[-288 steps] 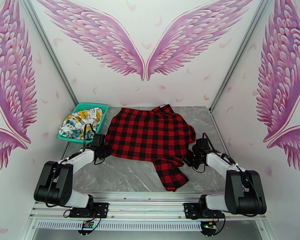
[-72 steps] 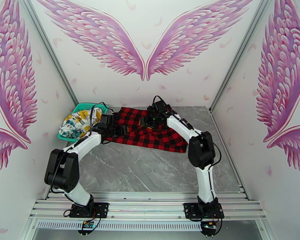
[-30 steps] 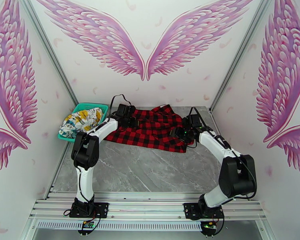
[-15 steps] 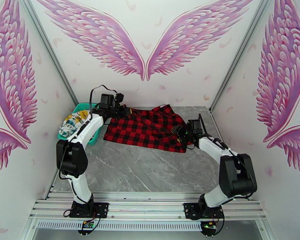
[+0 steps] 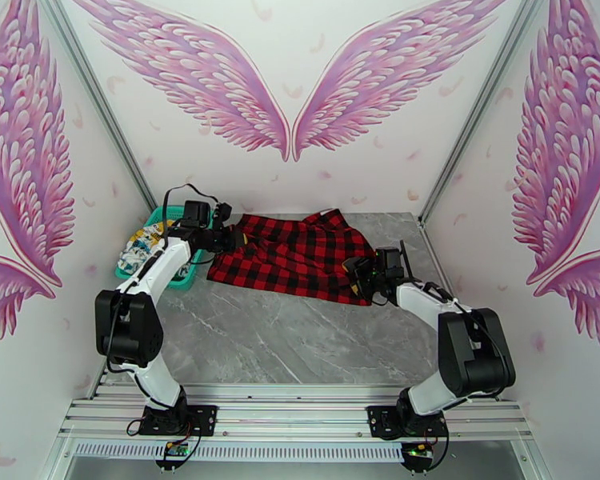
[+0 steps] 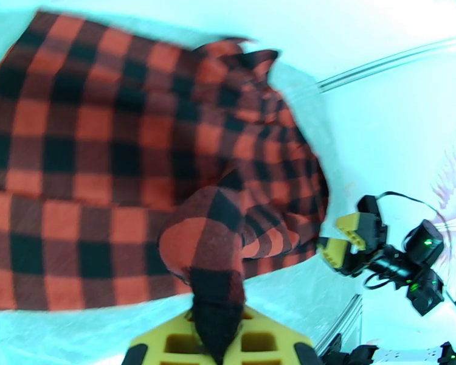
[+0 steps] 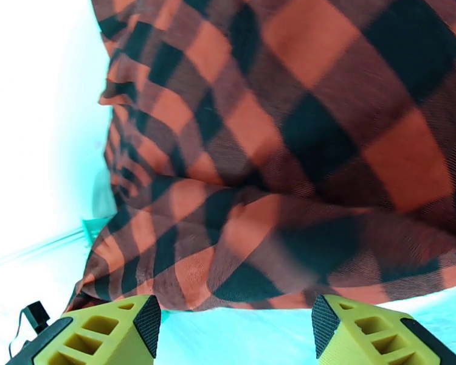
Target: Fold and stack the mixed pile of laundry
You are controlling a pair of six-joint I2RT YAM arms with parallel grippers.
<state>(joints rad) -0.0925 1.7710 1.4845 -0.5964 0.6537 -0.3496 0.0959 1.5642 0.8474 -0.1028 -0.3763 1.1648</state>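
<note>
I will next move my left gripper back and down to the garment's near edge by the basket and let go of the bunched fold, because the near piece of plaid cloth is still uncovered.
The red-and-black plaid garment (image 5: 292, 254) lies folded across the far half of the table. My left gripper (image 5: 226, 236) is at its left edge, shut on a bunched fold of the plaid cloth (image 6: 216, 281) that runs up between the yellow fingers (image 6: 167, 345). My right gripper (image 5: 354, 270) sits at the garment's right near edge with its jaws open and nothing between them. In the right wrist view the plaid cloth (image 7: 325, 117) lies just ahead of the fingertips (image 7: 106, 333). The white cartoon-print garment (image 5: 144, 238) lies in the basket, partly behind my left arm.
The teal mesh basket (image 5: 160, 211) stands at the far left, close beside my left forearm. Bare grey marble table (image 5: 300, 338) stretches from the garment to the near edge. Walls close in the back and both sides.
My left gripper has drawn a loose fold of the plaid cloth leftward toward the basket. My right gripper has opened, let the cloth go and pulled back toward the near right.
</note>
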